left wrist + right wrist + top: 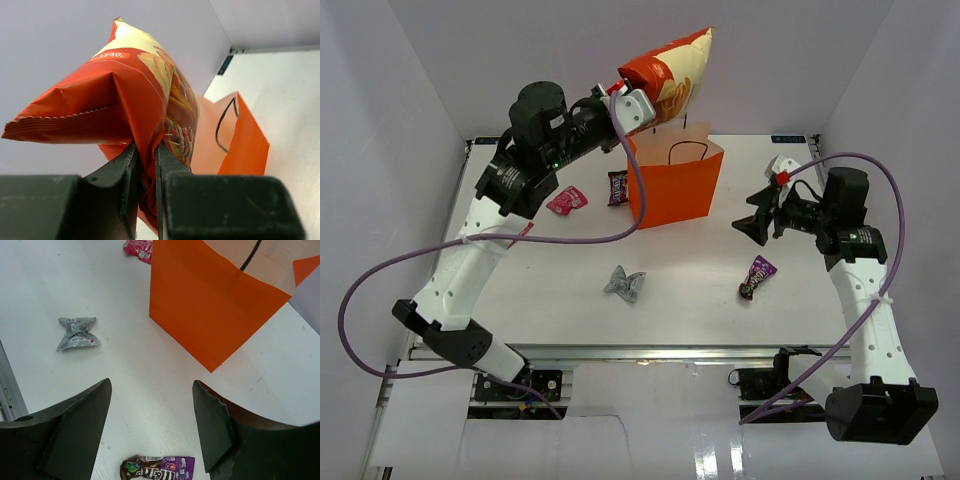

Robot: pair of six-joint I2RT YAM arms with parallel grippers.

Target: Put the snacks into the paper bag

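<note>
Next, my left gripper lowers toward the paper bag's opening (672, 146) and releases the chip bag (672, 72) inside, as the chip bag still hovers above that opening.
My left gripper (632, 103) is shut on the large orange-red chip bag (672, 72) and holds it in the air above the rear left of the upright orange paper bag (675, 185). In the left wrist view the fingers (167, 165) pinch the chip bag (130, 95), with the paper bag (240, 145) below and behind. My right gripper (756, 213) is open and empty, right of the paper bag. A dark purple candy wrapper (757, 276) lies below it, also in the right wrist view (157, 468). A silver wrapper (625, 284) lies in front of the bag.
A pink packet (567, 200) and another dark purple wrapper (618, 187) lie left of the paper bag. White walls enclose the table (560, 290) on the left, back and right. A purple cable (480, 245) loops over the left side.
</note>
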